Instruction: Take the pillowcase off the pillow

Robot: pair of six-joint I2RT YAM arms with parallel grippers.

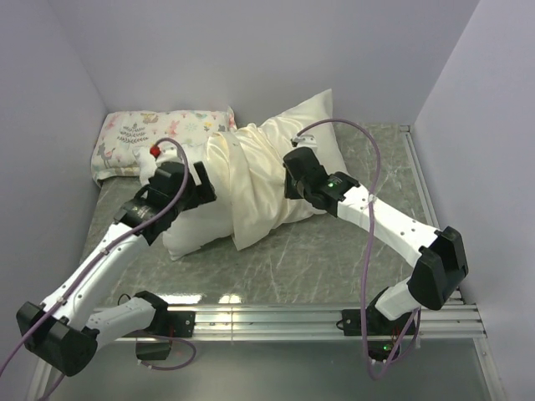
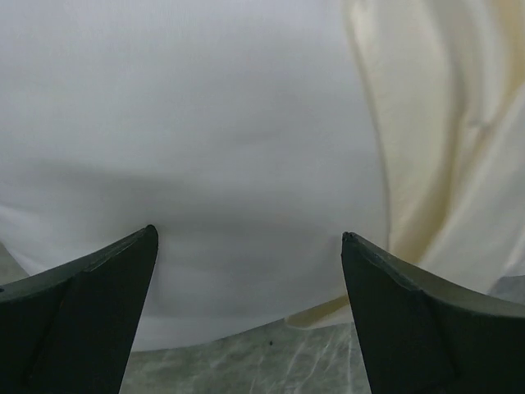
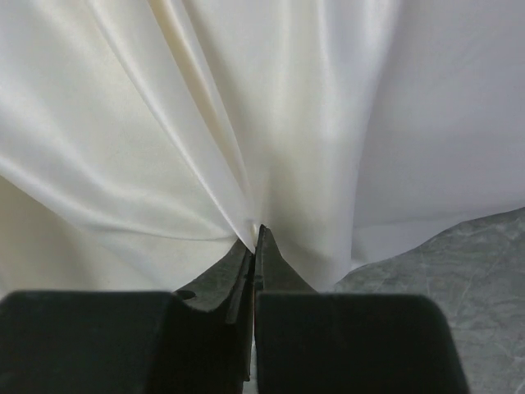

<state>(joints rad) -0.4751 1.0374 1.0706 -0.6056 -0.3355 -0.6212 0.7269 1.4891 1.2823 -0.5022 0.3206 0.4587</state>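
Note:
My left gripper should go down next onto the bare pillow end (image 2: 250, 254) below and close, because that white fabric is between its open fingers, clear of the pillowcase edge.
The cream pillowcase (image 1: 267, 163) covers the right part of the white pillow (image 1: 194, 230), whose bare left end sticks out near the front. My left gripper (image 1: 205, 185) is open, its fingers either side of the bare pillow end (image 2: 205, 148), with the pillowcase edge (image 2: 447, 123) to its right. My right gripper (image 1: 291, 185) is shut on a pinched fold of the pillowcase (image 3: 205, 139); folds fan out from its tips (image 3: 256, 236).
A small floral animal-print pillow (image 1: 159, 134) lies at the back left against the wall. The marbled green table top (image 1: 334, 259) shows in front. White walls close in the left, back and right. A metal rail (image 1: 318, 317) runs along the near edge.

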